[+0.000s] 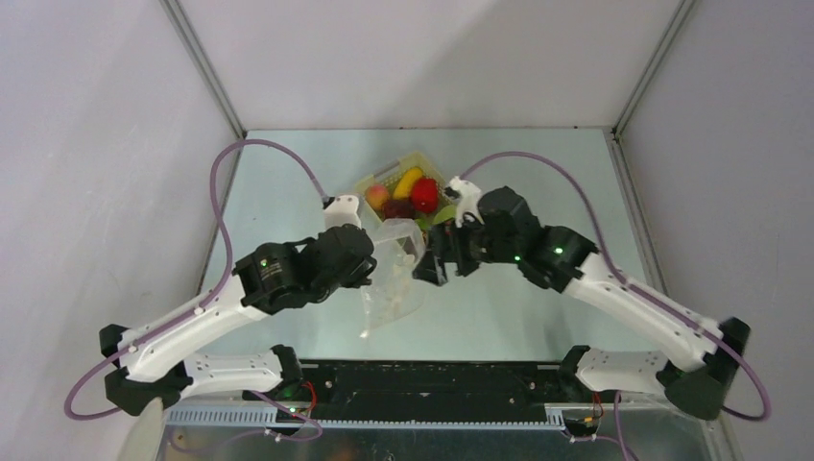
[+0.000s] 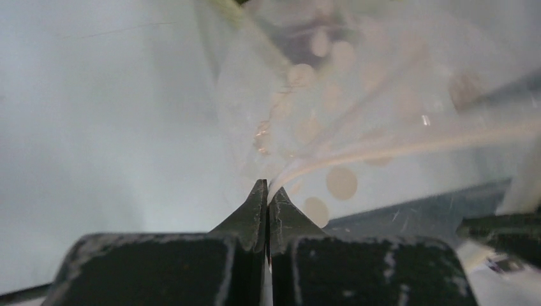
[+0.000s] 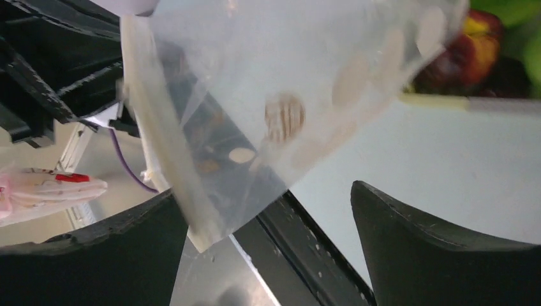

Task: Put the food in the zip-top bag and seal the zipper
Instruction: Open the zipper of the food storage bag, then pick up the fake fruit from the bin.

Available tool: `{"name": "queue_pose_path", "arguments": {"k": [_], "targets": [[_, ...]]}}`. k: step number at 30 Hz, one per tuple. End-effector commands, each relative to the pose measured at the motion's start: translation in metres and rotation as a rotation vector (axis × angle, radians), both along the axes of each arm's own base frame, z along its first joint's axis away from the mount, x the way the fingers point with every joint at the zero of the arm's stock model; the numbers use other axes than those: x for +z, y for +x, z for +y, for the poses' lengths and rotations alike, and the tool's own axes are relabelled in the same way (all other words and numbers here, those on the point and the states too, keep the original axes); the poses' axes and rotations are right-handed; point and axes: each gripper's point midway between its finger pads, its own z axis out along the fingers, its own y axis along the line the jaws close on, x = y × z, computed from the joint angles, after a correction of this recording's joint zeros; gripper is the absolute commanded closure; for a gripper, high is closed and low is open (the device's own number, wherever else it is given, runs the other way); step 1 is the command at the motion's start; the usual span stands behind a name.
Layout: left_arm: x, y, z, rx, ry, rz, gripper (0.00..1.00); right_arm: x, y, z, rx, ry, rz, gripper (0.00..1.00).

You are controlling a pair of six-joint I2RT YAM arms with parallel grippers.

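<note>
The right gripper moves outward and down onto the dark apple [image 3: 460, 56] inside the basket's near rim next, since it stands open while my left gripper holds the bag [image 3: 255, 76].
The zip-top bag [image 1: 394, 279] hangs crumpled between my two arms, clear with beige dots. My left gripper [image 2: 268, 191] is shut on the bag's [image 2: 344, 95] mouth edge, and the zipper [image 2: 395, 145] runs away from its tips to the right. My right gripper [image 3: 268, 217] stands open, with a corner of the bag [image 3: 255, 76] and its zipper [image 3: 163, 153] hanging loose against the left finger [image 3: 121, 255]. The food [image 1: 411, 195] lies in the basket behind the bag: a banana [image 1: 408, 180], a peach [image 1: 377, 196], a red pepper [image 1: 423, 193] and a dark apple [image 1: 398, 207].
The pale yellow slotted basket [image 1: 376, 177] stands at the table's middle back, just beyond both wrists. A dark apple [image 3: 466, 51] and something green [image 3: 520, 13] show at the top right of the right wrist view. Grey walls close in the table on three sides.
</note>
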Motion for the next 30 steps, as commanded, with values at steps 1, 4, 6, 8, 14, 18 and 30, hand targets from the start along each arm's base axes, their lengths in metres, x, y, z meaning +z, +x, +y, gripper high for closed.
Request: {"name": "queue_pose_path", "arguments": {"k": [1, 4, 6, 8, 14, 18, 30], "targets": [[-0.005, 0.01, 0.055, 0.24, 0.143, 0.008, 1.0, 0.042, 0.01, 0.055, 0.114, 0.232, -0.084, 0.01], [-0.016, 0.012, 0.084, 0.385, 0.193, 0.035, 1.0, 0.045, 0.022, 0.051, 0.064, 0.223, -0.136, 0.01], [-0.023, 0.014, 0.101, 0.461, 0.218, 0.056, 1.0, 0.043, 0.036, 0.042, -0.006, 0.189, -0.169, 0.01], [-0.026, 0.015, 0.111, 0.507, 0.227, 0.065, 1.0, 0.037, 0.046, 0.033, -0.044, 0.16, -0.173, 0.0], [-0.01, 0.015, 0.137, 0.583, 0.272, 0.023, 1.0, 0.007, 0.082, 0.01, -0.146, 0.044, -0.173, 0.01], [-0.001, 0.015, 0.15, 0.626, 0.317, 0.017, 1.0, -0.023, 0.106, 0.008, -0.164, -0.028, -0.154, 0.01], [0.011, 0.035, 0.154, 0.613, 0.394, 0.003, 1.0, -0.091, 0.143, 0.03, -0.134, -0.104, -0.054, 0.0]]}}
